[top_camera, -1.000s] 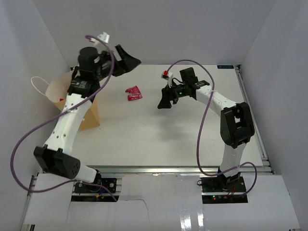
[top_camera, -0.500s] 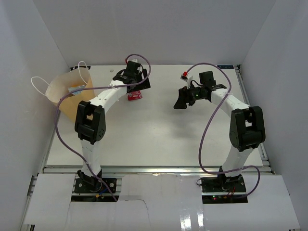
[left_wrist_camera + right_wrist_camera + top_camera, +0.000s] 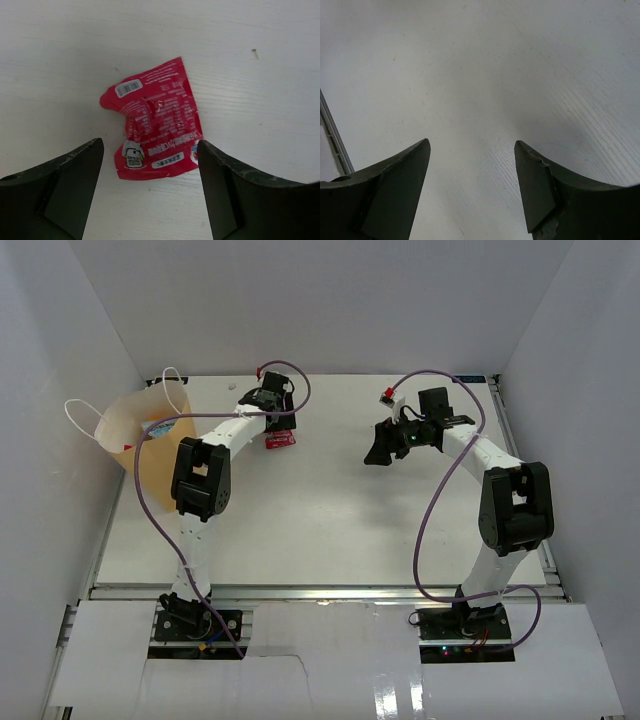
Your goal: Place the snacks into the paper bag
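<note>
The left gripper will move down next and close across the near end of the red snack packet, as its open fingers are on both sides of that end, which is below them.
A small red snack packet lies flat on the white table, also in the left wrist view. My left gripper is open just above it, its fingers either side of the packet's near end. The tan paper bag with white cord handles stands open at the far left, with a packet showing inside. My right gripper is open and empty over bare table at the centre right.
White walls enclose the table on three sides. A metal rail runs along the table's right edge. The purple cables loop over both arms.
My left arm swung from over the bag down to the red packet and settled lower above it. My right gripper drew back to the right.
</note>
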`<state>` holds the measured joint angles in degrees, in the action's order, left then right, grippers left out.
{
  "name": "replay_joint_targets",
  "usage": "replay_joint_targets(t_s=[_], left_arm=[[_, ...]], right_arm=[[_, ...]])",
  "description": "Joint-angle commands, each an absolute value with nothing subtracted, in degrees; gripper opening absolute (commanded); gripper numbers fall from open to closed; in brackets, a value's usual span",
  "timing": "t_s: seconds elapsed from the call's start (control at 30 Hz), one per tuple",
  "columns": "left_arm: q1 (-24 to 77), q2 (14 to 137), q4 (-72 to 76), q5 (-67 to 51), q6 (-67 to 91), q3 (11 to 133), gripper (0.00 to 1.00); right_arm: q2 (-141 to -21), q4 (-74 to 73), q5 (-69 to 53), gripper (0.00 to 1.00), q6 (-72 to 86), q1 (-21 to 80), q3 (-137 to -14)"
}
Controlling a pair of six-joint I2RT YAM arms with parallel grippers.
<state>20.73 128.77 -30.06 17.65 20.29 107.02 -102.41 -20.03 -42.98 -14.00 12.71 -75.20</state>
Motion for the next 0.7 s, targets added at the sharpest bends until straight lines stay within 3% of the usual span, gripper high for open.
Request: replay_joint_targets(t_s=[0.0, 0.37, 0.43, 0.6, 0.67], left_arm=[[19.8, 128.0, -31.0, 18.2, 19.6, 108.9, 0.85], [19.4, 132.9, -32.9, 10.9, 21.2, 111.4, 0.81], [19.1, 133.2, -33.3, 10.3, 21.5, 111.4, 0.74], [18.6, 132.9, -33.4, 9.9, 22.4, 110.4, 0.68], [18.5, 132.5, -33.2, 9.8, 22.7, 110.0, 0.6]], right_arm=[[-101.2, -19.7, -43.8, 0.74, -14.2, 12.3, -75.1], [-100.8, -19.6, -43.9, 0.74, -13.5, 11.9, -74.9], [-100.6, -19.6, -43.9, 0.74, -13.5, 11.8, -74.8], [-99.9, -19.6, -43.9, 0.74, -13.4, 11.6, -74.4], [-99.7, -19.6, -44.0, 0.74, -13.2, 11.6, -74.3]])
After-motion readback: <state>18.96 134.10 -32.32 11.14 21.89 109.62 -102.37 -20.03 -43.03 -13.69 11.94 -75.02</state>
